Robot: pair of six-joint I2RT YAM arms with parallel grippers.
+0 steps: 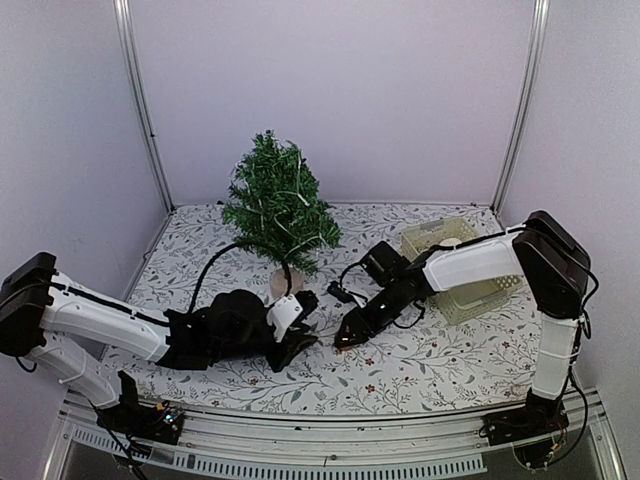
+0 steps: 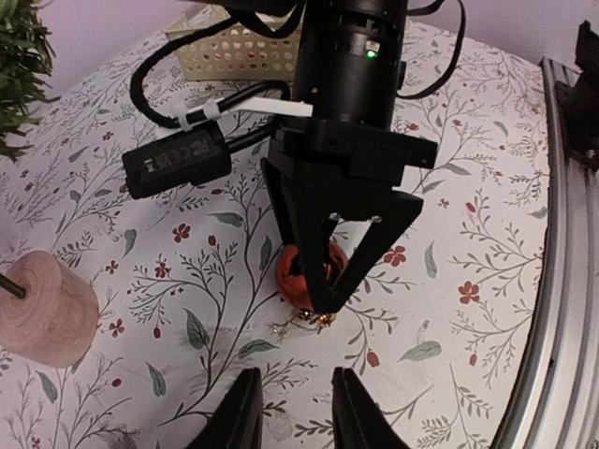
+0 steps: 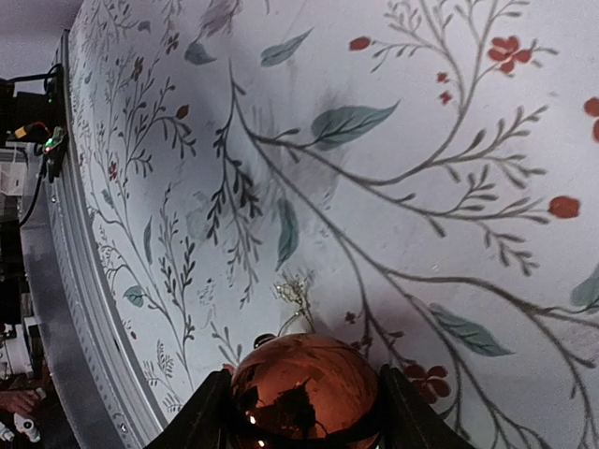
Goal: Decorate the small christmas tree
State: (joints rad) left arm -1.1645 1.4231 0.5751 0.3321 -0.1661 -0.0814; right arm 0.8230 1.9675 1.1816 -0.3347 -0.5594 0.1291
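The right gripper rises outward into the tree's branches on the basket side next and releases the bauble [image 3: 304, 388], since those branches stand outward of it and above it.
The small christmas tree [image 1: 278, 205] stands at the back of the table on its pale pink base [image 1: 283, 283], which also shows at the left in the left wrist view [image 2: 47, 309]. A shiny red bauble [image 3: 304, 388] sits between the fingers of my right gripper [image 1: 345, 338], which is shut on it low over the cloth. The bauble's gold cap and thin loop [image 2: 309, 323] point toward my left gripper [image 2: 295, 412]. That gripper is open, with nothing between its fingers, a short way to the left of the bauble [image 2: 298, 276].
A cream slatted basket [image 1: 455, 265] stands at the right, behind the right arm. A flower-patterned cloth [image 1: 420, 360] covers the table. A metal rail [image 2: 562, 234] runs along the near edge.
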